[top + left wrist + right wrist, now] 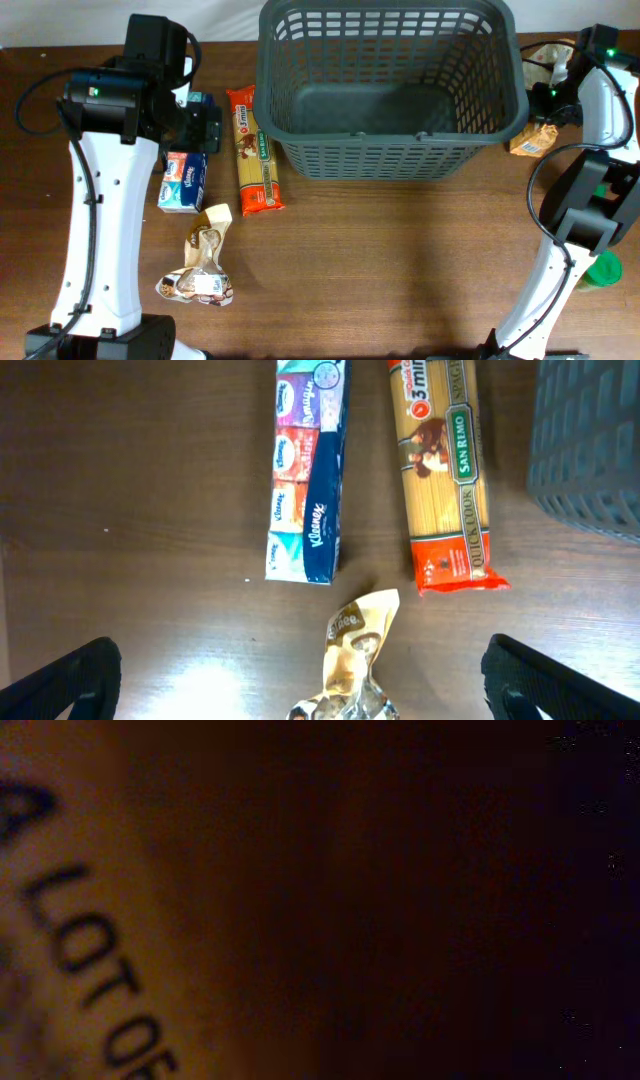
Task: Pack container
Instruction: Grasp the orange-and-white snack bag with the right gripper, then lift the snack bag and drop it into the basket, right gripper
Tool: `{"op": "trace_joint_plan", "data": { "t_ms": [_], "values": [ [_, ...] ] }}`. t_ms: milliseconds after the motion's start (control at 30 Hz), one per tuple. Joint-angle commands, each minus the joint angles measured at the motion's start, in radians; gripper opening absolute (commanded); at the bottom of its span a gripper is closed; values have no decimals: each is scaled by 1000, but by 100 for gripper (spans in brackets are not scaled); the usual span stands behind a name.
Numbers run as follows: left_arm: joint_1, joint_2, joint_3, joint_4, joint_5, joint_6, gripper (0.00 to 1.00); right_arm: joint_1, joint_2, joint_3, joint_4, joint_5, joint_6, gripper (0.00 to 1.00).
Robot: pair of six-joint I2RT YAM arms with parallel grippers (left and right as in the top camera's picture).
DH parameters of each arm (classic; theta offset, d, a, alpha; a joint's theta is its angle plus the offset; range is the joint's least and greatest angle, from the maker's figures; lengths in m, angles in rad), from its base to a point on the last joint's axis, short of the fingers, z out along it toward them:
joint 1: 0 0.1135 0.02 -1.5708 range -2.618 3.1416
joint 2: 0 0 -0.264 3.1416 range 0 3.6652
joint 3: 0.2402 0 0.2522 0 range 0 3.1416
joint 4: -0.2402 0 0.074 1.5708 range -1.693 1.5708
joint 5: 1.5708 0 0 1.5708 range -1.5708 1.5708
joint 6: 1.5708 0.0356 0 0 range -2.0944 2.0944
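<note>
I need to lift the packet in my right gripper over next, then lower and release it, because the basket's empty bottom is to the left in the overhead view, past the basket's rim.
The dark grey slatted basket [388,85] stands empty at the back middle of the table; its corner shows in the left wrist view [590,440]. My left gripper [200,125] [305,660] is open and empty, hovering above a Kleenex tissue pack [183,182] [308,470], a spaghetti pack [255,150] [445,470] and a crumpled gold packet [203,262] [355,650]. My right gripper [552,103] is low beside the basket's right side, pressed close to an orange packet [530,140] [90,920]. Its fingers are hidden in the dark right wrist view.
The orange packet, brown and white at its back end, is held in my right gripper, right of the basket. A green object [598,272] sits at the right edge by the right arm's base. The table is dark wood.
</note>
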Motion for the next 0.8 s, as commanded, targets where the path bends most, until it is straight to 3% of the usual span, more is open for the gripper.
{"op": "trace_joint_plan", "data": {
  "t_ms": [0,167,433,533,767],
  "values": [
    [4,3,-3,-4,11,5,99,8,-6,16,-69,-2,62,4],
    [4,3,-3,-4,11,5,99,8,-101,170,-119,-2,82,4],
    [4,3,-3,8,11,4,99,53,-312,576,-201,-2,155,4],
    [4,3,-3,8,11,4,99,132,-418,687,-224,-2,156,4],
    [4,3,-3,8,11,4,99,360,-528,708,-249,61,199,4]
  ]
}}
